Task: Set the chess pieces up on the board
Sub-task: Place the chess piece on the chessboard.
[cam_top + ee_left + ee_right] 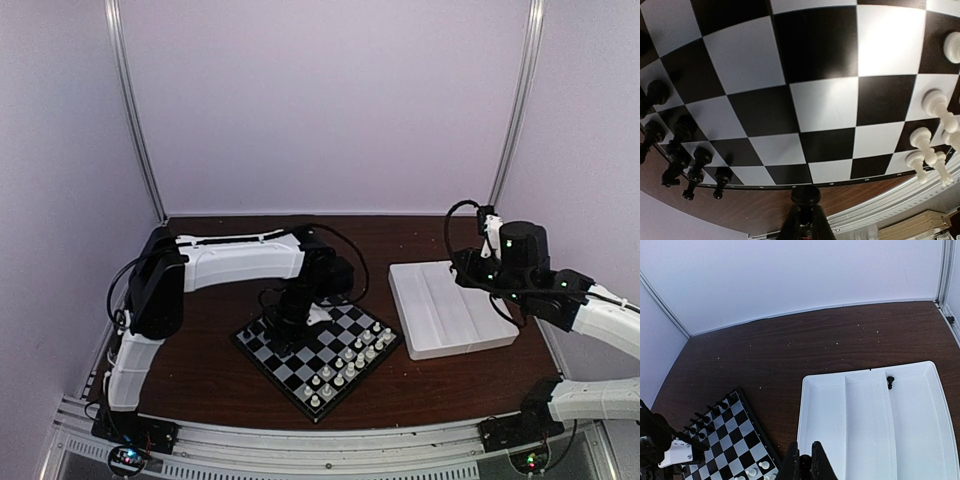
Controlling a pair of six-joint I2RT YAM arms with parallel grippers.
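Observation:
I will next lower my left gripper onto the dark square at the framed edge (pixel 279 365) (pixel 790 175) and let go of the black chess piece there, because that square is empty.
The board (pixel 290 371) lies at an angle in front of the left arm. My left gripper (pixel 283 322) hangs low over its near-left side. In the left wrist view it (pixel 805 220) is shut on a black chess piece (pixel 805 196), at the board's (pixel 815 50) framed edge. Several black chess pieces (pixel 685 165) stand along the left rows, white ones (pixel 932 145) on the right. My right gripper (pixel 470 268) is held above the tray; its fingers (pixel 805 465) are shut on a small dark piece (pixel 804 463). One black piece (pixel 890 381) lies in the tray.
The white compartment tray (pixel 450 310) sits right of the board, its left and middle compartments (pixel 865 425) bare. Brown tabletop (pixel 790 350) stretches behind both to the white back wall. The metal rail (pixel 330 440) runs along the near edge.

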